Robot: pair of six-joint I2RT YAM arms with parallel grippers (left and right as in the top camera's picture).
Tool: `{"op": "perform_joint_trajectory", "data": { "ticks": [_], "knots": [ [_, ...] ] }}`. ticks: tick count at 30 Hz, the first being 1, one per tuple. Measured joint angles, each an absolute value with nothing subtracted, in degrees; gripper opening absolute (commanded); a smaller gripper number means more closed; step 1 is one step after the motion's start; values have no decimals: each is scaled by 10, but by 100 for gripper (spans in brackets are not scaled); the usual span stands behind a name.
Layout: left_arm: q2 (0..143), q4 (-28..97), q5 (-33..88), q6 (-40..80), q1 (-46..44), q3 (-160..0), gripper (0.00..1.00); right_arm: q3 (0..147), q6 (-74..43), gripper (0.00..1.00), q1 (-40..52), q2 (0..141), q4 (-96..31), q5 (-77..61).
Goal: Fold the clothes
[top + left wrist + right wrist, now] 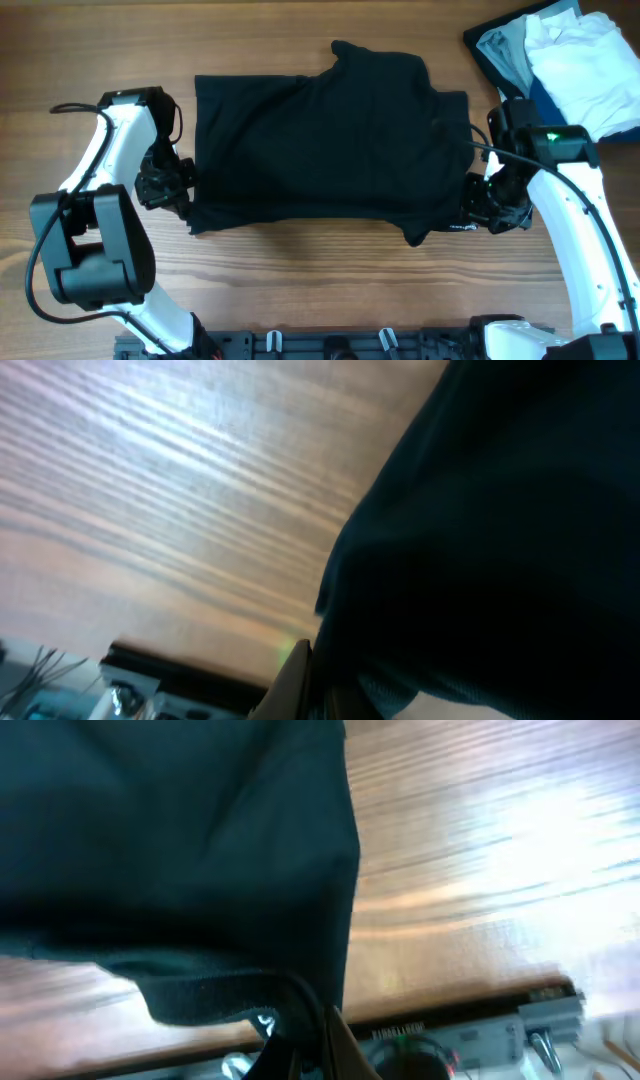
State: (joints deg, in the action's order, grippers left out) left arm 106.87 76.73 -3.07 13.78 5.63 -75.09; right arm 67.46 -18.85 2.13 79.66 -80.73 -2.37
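The near hem still hangs from both of my closed grippers, so my right gripper will carry its corner outward over the T-shirt and let go there.
The clothes are one black T-shirt (320, 140), lying across the middle of the wooden table with part of it doubled over. My left gripper (186, 204) is shut on its near left corner. My right gripper (470, 216) is shut on its near right corner. In the left wrist view the black T-shirt (500, 540) fills the right side and runs down into my shut left gripper (318, 665). In the right wrist view the black T-shirt (170, 840) hangs from the shut right gripper (320, 1012), and a bit of white print (264, 1023) shows at the hem.
A pile of folded white, grey and blue garments (575, 60) sits at the far right corner. A black rail (330, 345) runs along the table's near edge, between the two arm bases.
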Motion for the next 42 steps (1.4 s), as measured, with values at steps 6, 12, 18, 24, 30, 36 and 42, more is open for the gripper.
{"op": "perform_joint_trajectory", "data": {
  "ticks": [6,12,18,24,30,36,42],
  "knots": [
    [1069,689,-31,143,57,-751,4,674,-177,4,-6,804,-676,-25],
    [1061,594,-30,144,57,-750,4,673,-162,4,-6,860,-575,-25],
    [1014,534,-31,143,57,-750,4,673,-149,4,-6,909,-532,-25],
    [998,473,-31,143,57,-750,4,673,-133,4,-7,916,-486,-25],
    [998,465,-30,142,57,-750,4,673,-116,4,-23,928,-469,-28],
    [998,469,-31,142,57,-750,27,673,-111,36,-23,947,-447,-34],
    [998,473,-33,140,57,-750,100,673,-101,100,-24,961,-435,-43]
  ]
}}
